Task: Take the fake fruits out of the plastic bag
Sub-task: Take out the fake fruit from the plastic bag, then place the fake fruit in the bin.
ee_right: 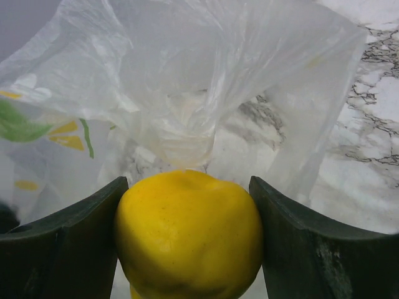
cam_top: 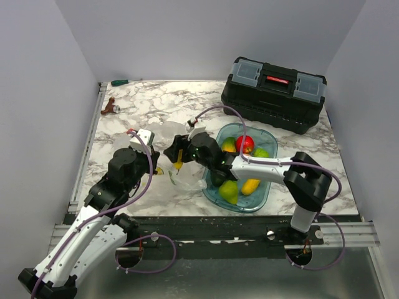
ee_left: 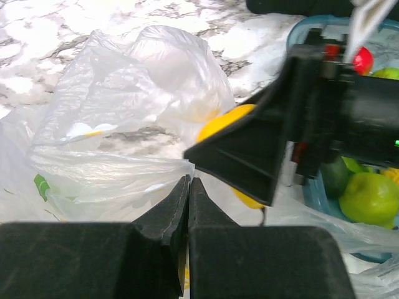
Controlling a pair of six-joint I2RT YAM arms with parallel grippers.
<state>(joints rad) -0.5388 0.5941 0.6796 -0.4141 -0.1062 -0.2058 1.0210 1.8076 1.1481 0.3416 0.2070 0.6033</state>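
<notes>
The robot's right gripper needs to carry the fruit it holds away from the bag (cam_top: 163,138) next, down over the tray's near end (cam_top: 248,200), and let go, as the tray's bare bottom shows beside the green pear.
The plastic bag (cam_top: 163,138) lies crumpled on the marble table between my two grippers. It is see-through, with yellow slices and green leaves printed on it. My left gripper (cam_top: 156,168) is shut, pinching the bag's edge (ee_left: 124,106) at its fingertips (ee_left: 189,180). My right gripper (cam_top: 177,154) is shut on a yellow lemon-like fruit (ee_right: 187,230) and holds it at the bag's mouth (ee_right: 187,81). The fruit also shows in the left wrist view (ee_left: 218,124), between the right gripper's black fingers (ee_left: 249,149). A red apple (cam_top: 244,144), a green pear (cam_top: 229,191) and other fruits lie in the blue tray (cam_top: 269,177).
The blue-tinted tray stands right of the bag, its rim showing in the left wrist view (ee_left: 296,31). A black toolbox (cam_top: 274,93) sits at the back right. A green-handled screwdriver (cam_top: 120,81) and a small brown object (cam_top: 110,106) lie at the back left.
</notes>
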